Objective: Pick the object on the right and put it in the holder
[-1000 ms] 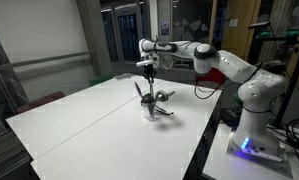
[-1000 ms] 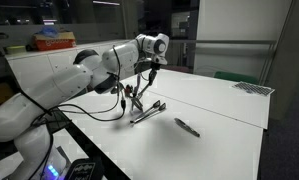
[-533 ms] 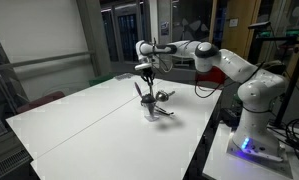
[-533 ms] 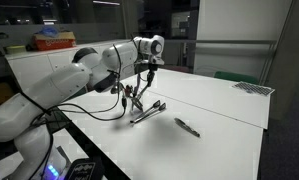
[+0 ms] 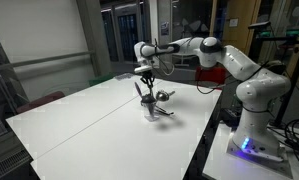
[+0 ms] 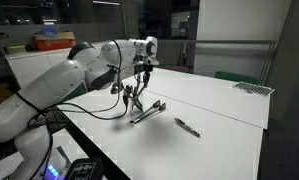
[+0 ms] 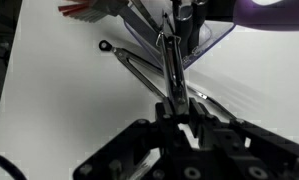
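I will first move my gripper down and slightly back, so that the stick gets in among the utensils in the cup (image 5: pixel 149 102) (image 7: pixel 183 32).
My gripper (image 7: pixel 179 108) is shut on the object (image 7: pixel 169 65), a thin dark grey stick that points away from the jaws towards the holder (image 7: pixel 205 40). In both exterior views the gripper (image 5: pixel 146 72) (image 6: pixel 143 70) hangs just above the holder (image 5: pixel 150 109) (image 6: pixel 131 102), a small pale cup with dark utensils leaning out of it. The stick's lower end is close to the cup's top. Whether it touches the cup I cannot tell.
A long metal utensil (image 6: pixel 147 110) (image 7: pixel 139 68) lies on the white table (image 5: pixel 79 120) beside the cup. A dark pen-like item (image 6: pixel 187 127) lies farther out on the table. The robot's base (image 5: pixel 254 110) stands at the table's edge. Cables hang near the arm (image 6: pixel 99 100).
The gripper, still shut on the stick, has shifted slightly sideways above the holder. Nothing on the table has moved.
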